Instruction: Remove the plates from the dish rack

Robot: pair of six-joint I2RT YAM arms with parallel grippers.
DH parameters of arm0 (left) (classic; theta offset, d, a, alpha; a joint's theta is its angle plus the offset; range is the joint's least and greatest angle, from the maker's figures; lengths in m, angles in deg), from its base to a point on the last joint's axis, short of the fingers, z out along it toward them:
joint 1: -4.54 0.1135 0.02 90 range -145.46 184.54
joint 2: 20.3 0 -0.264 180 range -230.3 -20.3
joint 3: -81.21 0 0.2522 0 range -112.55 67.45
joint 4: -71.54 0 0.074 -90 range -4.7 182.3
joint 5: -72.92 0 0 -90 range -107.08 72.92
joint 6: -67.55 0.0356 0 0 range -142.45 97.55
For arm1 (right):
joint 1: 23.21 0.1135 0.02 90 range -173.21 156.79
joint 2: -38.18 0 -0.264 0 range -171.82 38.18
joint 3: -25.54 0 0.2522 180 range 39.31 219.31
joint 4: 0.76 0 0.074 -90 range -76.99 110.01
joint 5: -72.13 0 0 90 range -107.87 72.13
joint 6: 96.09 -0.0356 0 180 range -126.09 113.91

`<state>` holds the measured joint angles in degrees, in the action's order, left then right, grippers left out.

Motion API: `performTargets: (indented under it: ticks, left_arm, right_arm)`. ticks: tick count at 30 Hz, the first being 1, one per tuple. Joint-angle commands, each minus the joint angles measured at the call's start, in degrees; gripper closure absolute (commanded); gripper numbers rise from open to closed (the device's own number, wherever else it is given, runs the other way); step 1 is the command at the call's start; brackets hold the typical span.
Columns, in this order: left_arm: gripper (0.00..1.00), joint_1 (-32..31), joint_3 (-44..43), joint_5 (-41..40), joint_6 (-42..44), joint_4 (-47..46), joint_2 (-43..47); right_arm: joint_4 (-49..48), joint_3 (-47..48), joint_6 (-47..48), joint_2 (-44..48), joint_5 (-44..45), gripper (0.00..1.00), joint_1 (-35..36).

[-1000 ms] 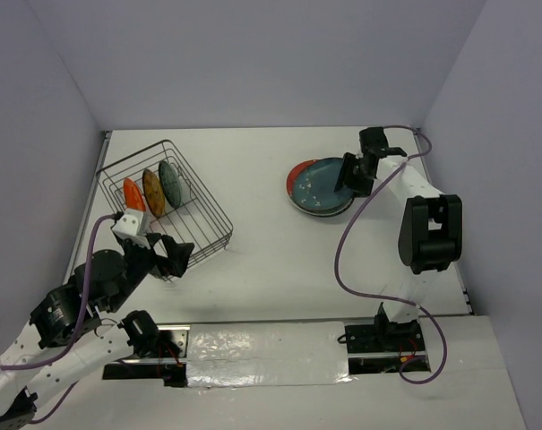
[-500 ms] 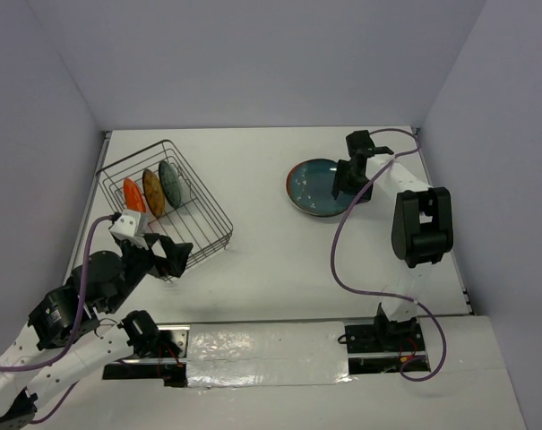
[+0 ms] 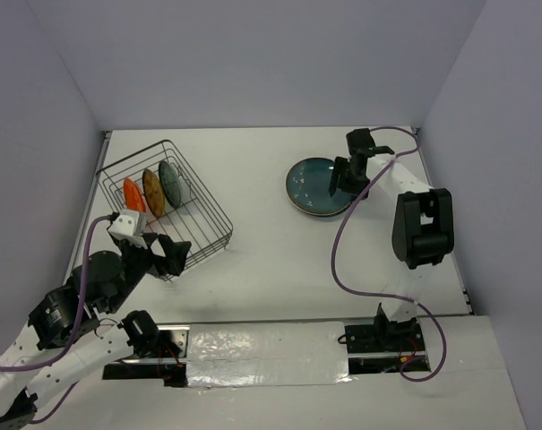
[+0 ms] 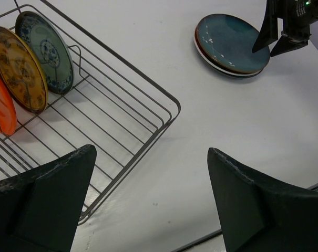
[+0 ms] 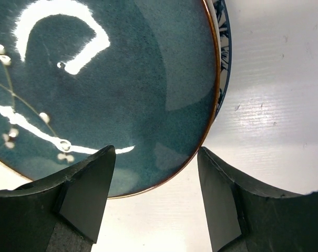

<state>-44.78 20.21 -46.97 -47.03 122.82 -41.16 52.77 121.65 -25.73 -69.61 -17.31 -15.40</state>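
My left gripper will swing outward and left in the top view, turning onto the orange plate's far rim (image 3: 128,183), as that plate ends the row of plates.
The dark wire dish rack (image 3: 203,193) stands at the left and still holds three small upright plates: orange (image 3: 133,194), yellowish (image 3: 152,191) and teal-patterned (image 3: 171,184). They also show in the left wrist view, with the orange plate (image 4: 0,107) leftmost. A dark teal plate (image 3: 315,184) lies flat on top of a stack at the right; a blue-floral rim (image 5: 222,31) peeks out beneath it. My right gripper (image 3: 342,177) is open and empty over the teal plate's (image 5: 95,79) edge. My left gripper (image 3: 167,255) is open and empty by the rack's near corner (image 4: 172,105).
The walls of the white enclosure close in on the left, back and right. A taped strip runs along the table's near edge (image 3: 271,340). The right arm's purple cable (image 3: 338,251) loops over the table right of centre.
The dark teal plate has come to lie flat and centred on the stack, hiding the red plate. My right gripper has shifted left and now stands open over it. The left arm barely moved.
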Motion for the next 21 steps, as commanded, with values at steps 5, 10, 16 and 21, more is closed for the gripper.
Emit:
performTargets:
  ticks: [5,10,16,21]
  left_arm:
    - [0.01,0.0,-0.9,-2.3,-1.6,-0.3,-1.8]
    - [0.01,0.0,-1.0,-3.8,-2.3,0.1,-2.0]
    - [0.01,0.0,-3.9,-18.8,-11.4,8.3,-8.1]
    - [0.01,1.6,-6.3,-23.6,-17.4,13.6,-16.8]
  right_arm:
    - [-4.3,-0.2,0.2,1.5,-4.2,0.3,-0.8]
    - [-4.2,-3.0,-1.0,8.2,3.2,0.3,-0.8]
    - [-4.2,-8.0,-1.4,23.1,11.2,0.29,0.6]
    - [-12.7,-16.9,0.5,39.9,2.4,0.07,5.7]
